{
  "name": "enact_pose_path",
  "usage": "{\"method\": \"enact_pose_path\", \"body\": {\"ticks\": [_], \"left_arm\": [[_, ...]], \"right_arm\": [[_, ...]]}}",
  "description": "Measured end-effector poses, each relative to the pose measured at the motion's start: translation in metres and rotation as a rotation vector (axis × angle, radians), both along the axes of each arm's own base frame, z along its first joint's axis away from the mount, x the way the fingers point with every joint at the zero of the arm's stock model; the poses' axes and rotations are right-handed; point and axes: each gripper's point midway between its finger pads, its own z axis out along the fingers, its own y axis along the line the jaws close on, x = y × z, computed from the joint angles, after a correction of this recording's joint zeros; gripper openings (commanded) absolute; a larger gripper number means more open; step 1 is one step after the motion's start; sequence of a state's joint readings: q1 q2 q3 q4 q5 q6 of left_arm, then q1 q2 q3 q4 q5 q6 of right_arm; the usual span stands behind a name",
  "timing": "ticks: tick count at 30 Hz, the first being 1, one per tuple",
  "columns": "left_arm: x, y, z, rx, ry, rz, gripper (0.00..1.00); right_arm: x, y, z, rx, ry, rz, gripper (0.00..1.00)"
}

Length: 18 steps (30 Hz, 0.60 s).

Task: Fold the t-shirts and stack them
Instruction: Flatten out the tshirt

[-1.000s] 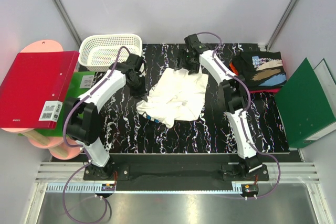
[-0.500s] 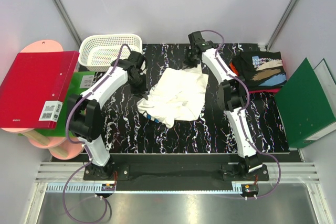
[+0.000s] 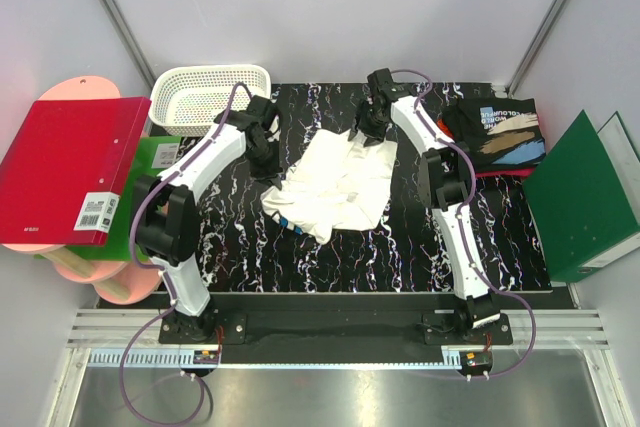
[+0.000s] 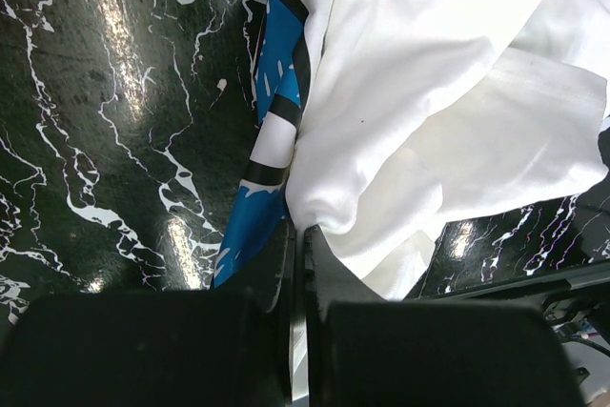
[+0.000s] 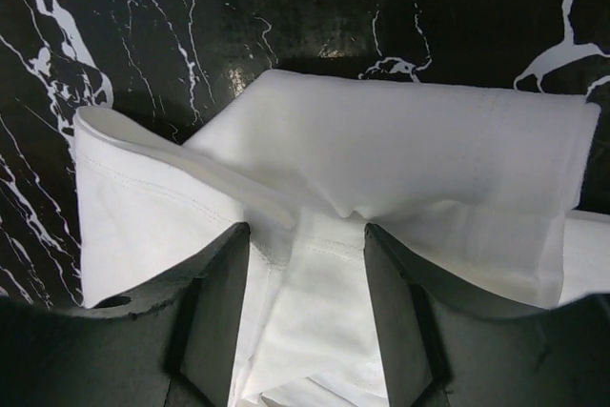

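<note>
The shirt's top corner is to the left in the right wrist view, so I should move my right gripper toward it and then close on the shirt's hem.
A crumpled white t-shirt [image 3: 335, 185] lies mid-table, with a blue and black print on its underside [image 4: 278, 111]. My left gripper [image 3: 266, 159] is at the shirt's left edge. In the left wrist view it [image 4: 298, 235] is shut on a fold of the white cloth [image 4: 429, 92]. My right gripper [image 3: 372, 133] is at the shirt's far corner. In the right wrist view it [image 5: 307, 235] is open, its fingers [image 5: 214, 293] straddling the white hem [image 5: 381, 150]. A folded black t-shirt [image 3: 502, 132] with tan-blue-white print lies on a red-orange one [image 3: 492, 171] at the far right.
A white lattice basket [image 3: 210, 95] stands at the far left corner. A red binder [image 3: 65, 169] and a green binder [image 3: 150, 162] lie left of the table over pink discs [image 3: 75, 87]. Another green binder [image 3: 585, 197] lies at the right.
My right gripper has moved from the table's far edge down onto the shirt's far corner, fingers open around it. My left arm shifted slightly, still at the shirt's left edge.
</note>
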<state>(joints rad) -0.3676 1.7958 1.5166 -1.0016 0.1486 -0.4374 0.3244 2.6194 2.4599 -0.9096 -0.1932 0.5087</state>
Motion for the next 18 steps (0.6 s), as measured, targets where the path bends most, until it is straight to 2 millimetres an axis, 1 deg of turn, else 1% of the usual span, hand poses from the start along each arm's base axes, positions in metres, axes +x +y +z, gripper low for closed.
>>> {"method": "enact_pose_path", "body": {"ticks": [2, 7, 12, 17, 18], "left_arm": [[0.001, 0.000, -0.001, 0.001, 0.002, 0.000, 0.00], [0.001, 0.000, -0.002, 0.002, 0.004, 0.000, 0.00], [0.001, 0.000, -0.002, 0.004, 0.004, 0.000, 0.00], [0.001, 0.001, -0.002, 0.007, 0.003, 0.001, 0.00], [0.001, 0.001, -0.002, 0.008, 0.003, 0.001, 0.00]], "right_arm": [[-0.001, -0.003, -0.003, -0.003, 0.011, -0.004, 0.58], [-0.001, -0.002, -0.003, 0.001, 0.011, -0.003, 0.57], [-0.001, 0.001, 0.001, 0.020, 0.009, 0.001, 0.56], [0.000, 0.011, 0.010, 0.073, 0.002, 0.019, 0.48], [0.000, 0.013, 0.012, 0.084, 0.000, 0.024, 0.41]]}}
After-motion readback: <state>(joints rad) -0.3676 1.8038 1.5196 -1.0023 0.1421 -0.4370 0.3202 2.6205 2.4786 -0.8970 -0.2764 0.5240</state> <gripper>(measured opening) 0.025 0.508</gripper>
